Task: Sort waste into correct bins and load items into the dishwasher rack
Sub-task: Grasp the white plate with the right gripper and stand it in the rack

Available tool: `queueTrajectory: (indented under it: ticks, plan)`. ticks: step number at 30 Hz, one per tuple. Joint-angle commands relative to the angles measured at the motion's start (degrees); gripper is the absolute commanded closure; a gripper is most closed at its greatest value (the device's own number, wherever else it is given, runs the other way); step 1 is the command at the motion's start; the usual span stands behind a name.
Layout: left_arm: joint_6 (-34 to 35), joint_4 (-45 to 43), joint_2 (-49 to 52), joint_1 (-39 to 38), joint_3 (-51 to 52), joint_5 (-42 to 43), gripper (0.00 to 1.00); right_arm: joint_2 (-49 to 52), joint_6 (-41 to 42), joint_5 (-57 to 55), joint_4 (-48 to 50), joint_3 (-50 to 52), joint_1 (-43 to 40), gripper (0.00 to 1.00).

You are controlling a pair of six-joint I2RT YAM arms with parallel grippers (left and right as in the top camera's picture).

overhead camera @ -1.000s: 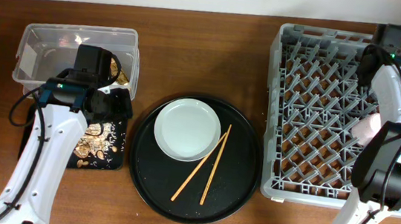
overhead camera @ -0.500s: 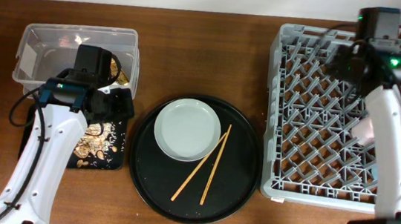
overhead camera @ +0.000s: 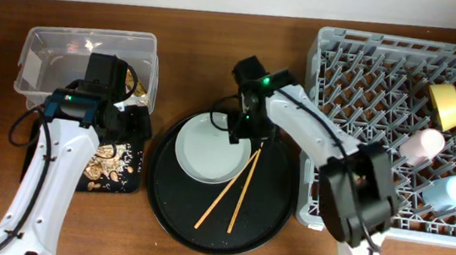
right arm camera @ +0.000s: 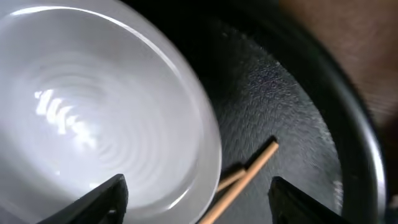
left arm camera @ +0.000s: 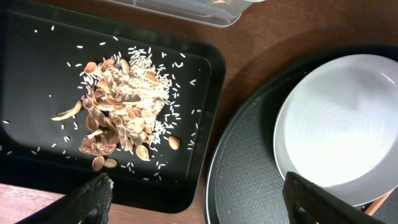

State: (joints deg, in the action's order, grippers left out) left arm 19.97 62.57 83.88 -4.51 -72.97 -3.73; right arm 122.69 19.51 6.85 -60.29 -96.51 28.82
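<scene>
The right gripper moves down onto the plate's rim beside the chopstick ends next and closes.
A pale grey-green plate [overhead camera: 208, 151] lies on the round black tray [overhead camera: 275, 209], with two chopsticks [overhead camera: 234, 192] beside it. My right gripper [overhead camera: 243, 131] hovers open over the plate's right rim [right arm camera: 93, 118], its fingers astride the rim and the chopstick ends [right arm camera: 249, 177]. My left gripper [overhead camera: 129, 122] is open and holds nothing, above the gap between the shallow black tray [left arm camera: 37, 74] and the round tray. Food scraps [left arm camera: 118, 121] and rice lie in the shallow tray. The dishwasher rack [overhead camera: 354, 141] holds a yellow bowl [overhead camera: 445, 105], a pink cup [overhead camera: 423, 145] and a blue cup [overhead camera: 446, 193].
The clear tub [overhead camera: 65, 59] stands at the back left, with a gold-brown wrapper [overhead camera: 134, 79] partly hidden behind my left arm. The plate [left arm camera: 339, 124] also shows at the right of the left wrist view. Bare wooden table lies between the round tray and the rack.
My right arm has swung from the rack's far right side over to the plate, and its gripper has opened. The bowl and cups now show in the rack. The left arm has not moved.
</scene>
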Motion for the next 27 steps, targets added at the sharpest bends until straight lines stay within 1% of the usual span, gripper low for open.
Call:
queueTrajectory:
  ticks: [1, 3, 5, 6, 7, 9, 11, 12, 14, 15, 19, 20, 22, 25, 27]
  plan:
    - [0.35, 0.04, -0.63, 0.20, 0.17, -0.85, 0.13, 3.26, 2.03, 0.24, 0.57, 0.15, 0.15, 0.31]
    - [0.35, 0.07, -0.63, 0.20, 0.17, -0.85, 0.13, 4.04, 2.01, 0.24, 0.98, 0.20, 0.15, 0.38]
    - [0.35, 0.04, -0.63, 0.20, 0.17, -0.83, 0.13, 4.17, 2.01, 0.26, 0.98, 0.22, 0.17, 0.50]
    - [0.35, 0.04, -0.63, 0.20, 0.17, -0.83, 0.13, 4.17, 2.01, 0.24, 1.01, 0.33, 0.24, 0.54]
    - [0.35, 0.04, -0.63, 0.20, 0.17, -0.83, 0.13, 4.17, 2.01, 0.24, 1.20, 0.79, 0.48, 0.63]
    - [0.35, 0.04, -0.63, 0.20, 0.17, -0.83, 0.13, 4.17, 2.03, 0.24, 1.40, 1.79, 0.72, 0.70]
    - [0.35, 0.04, -0.63, 0.20, 0.17, -0.83, 0.13, 4.17, 2.03, 0.26, 2.38, 3.67, 0.79, 0.73]
    - [0.35, 0.04, -0.63, 0.20, 0.17, -0.83, 0.13, 4.17, 2.03, 0.24, 2.51, 4.07, 0.79, 0.78]
    - [0.35, 0.04, -0.63, 0.20, 0.17, -0.83, 0.13, 4.17, 2.01, 0.26, 2.64, 4.02, 0.79, 0.92]
    - [0.35, 0.04, -0.63, 0.20, 0.17, -0.83, 0.13, 4.15, 2.01, 0.26, 2.64, 3.85, 0.72, 0.96]
    - [0.35, 0.04, -0.63, 0.20, 0.17, -0.81, 0.13, 1.70, 1.62, -0.07, -0.68, -0.66, -0.63, 0.96]
    - [0.35, 0.04, -0.63, 0.20, 0.17, -0.81, 0.13, 0.07, 0.42, -0.26, -1.33, -2.14, -1.60, 0.96]
    - [0.35, 0.04, -0.63, 0.20, 0.17, -0.83, 0.13, -5.70, 0.24, -5.95, -3.13, -5.90, -4.24, 0.96]
    - [0.35, -0.02, -0.63, 0.20, 0.17, -0.83, 0.13, -14.91, -2.58, -19.43, -2.73, -7.98, -7.93, 0.96]
    - [0.35, -0.28, -0.63, 0.20, 0.17, -0.83, 0.13, -19.74, -2.56, -34.18, -1.18, -7.98, -10.71, 0.96]
